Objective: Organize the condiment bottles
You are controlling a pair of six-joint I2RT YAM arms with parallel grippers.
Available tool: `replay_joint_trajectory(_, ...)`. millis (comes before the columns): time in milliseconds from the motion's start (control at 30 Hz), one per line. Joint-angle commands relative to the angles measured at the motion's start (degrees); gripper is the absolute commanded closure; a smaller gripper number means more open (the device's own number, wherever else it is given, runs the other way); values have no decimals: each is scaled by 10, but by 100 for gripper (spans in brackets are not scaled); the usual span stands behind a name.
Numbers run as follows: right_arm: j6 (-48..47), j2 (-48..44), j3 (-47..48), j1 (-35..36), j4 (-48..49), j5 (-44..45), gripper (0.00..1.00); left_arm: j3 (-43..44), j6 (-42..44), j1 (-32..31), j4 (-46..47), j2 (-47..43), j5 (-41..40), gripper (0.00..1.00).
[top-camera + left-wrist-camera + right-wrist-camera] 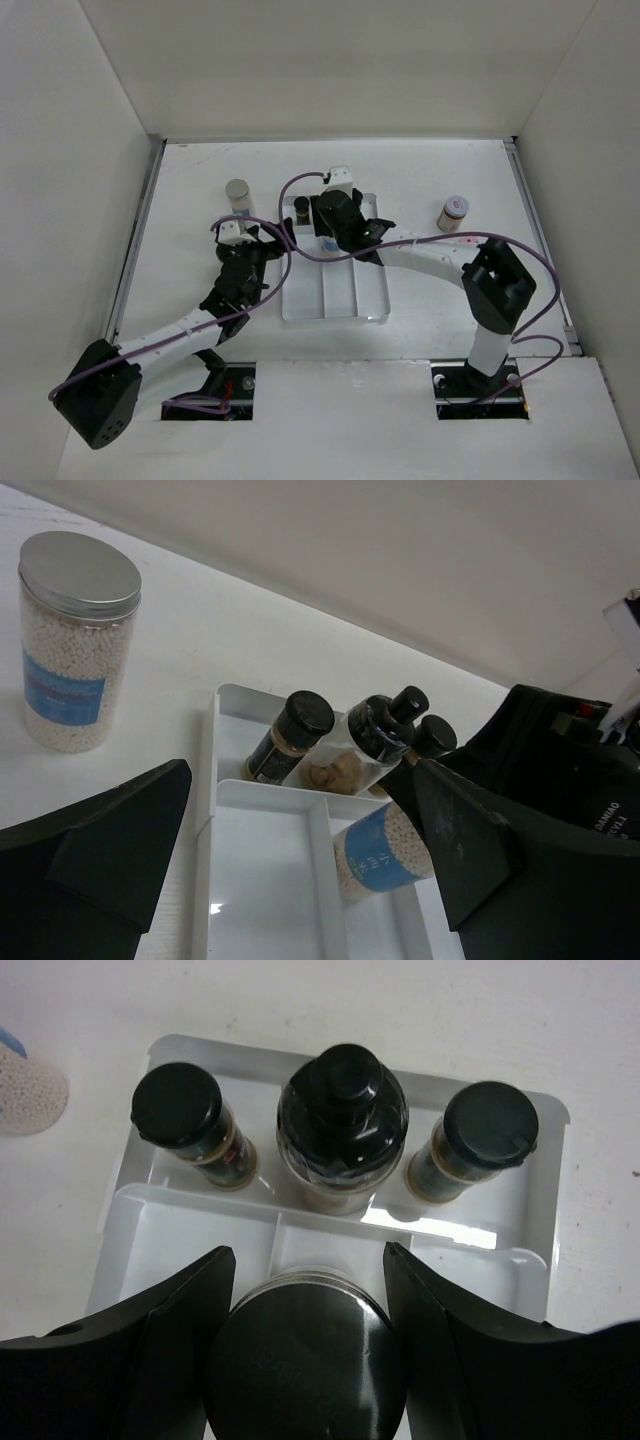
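Next, my left gripper will go to the left in the top view, onto the bottle's black cap (223, 253), since the cap stands on that side of my open fingers.
A white tray (340, 300) lies mid-table. Its far compartment holds three black-capped bottles: a small one (185, 1120), a wider one (342, 1125) and a small one (480, 1140). My right gripper (308, 1260) is shut on a blue-labelled bottle of white beads with a shiny lid (305, 1360); it stands upright in the tray's middle compartment. My left gripper (290, 880) is open and empty at the tray's left side. A silver-capped bead bottle (75, 640) stands left of the tray. A pink-capped bottle (453, 213) stands to the right.
The right arm (440, 260) reaches across the tray from the right, and the left arm (190, 325) comes in from the lower left. White walls enclose the table on three sides. Purple cables loop over both arms.
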Motion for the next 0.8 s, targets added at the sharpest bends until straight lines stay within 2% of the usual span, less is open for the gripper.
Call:
replay_joint_trajectory(0,-6,-1,15,0,100,4,49,-3,-3,5,15,0,-2,4)
replay_joint_trajectory(67,-8,3,10,1,108,5,46,-3,-1,5,15,-5,-3,4)
replay_joint_trajectory(133,-9,-2,5,3,112,6,33,4,1,5,4,-12,-7,4)
replay_joint_trajectory(167,-9,-5,4,3,111,4,22,11,1,3,-11,-19,-13,4)
replay_joint_trajectory(200,-9,-9,4,3,108,2,19,15,1,2,-21,-23,-17,4)
replay_joint_trajectory(367,-6,-72,-21,3,94,-3,8,51,2,3,-98,-43,-55,4)
replay_joint_trajectory(567,7,-178,-118,3,105,-17,1,105,2,1,-245,-87,-114,4)
replay_joint_trajectory(633,13,-213,-164,3,119,-31,2,124,2,2,-307,-99,-131,4)
replay_joint_trajectory(667,16,-230,-190,3,129,-39,5,130,1,7,-333,-103,-137,4)
replay_joint_trajectory(733,26,-264,-239,3,155,-46,20,136,-5,27,-374,-110,-133,6)
replay_joint_trajectory(767,36,-285,-265,8,168,-50,34,142,-6,38,-398,-113,-129,9)
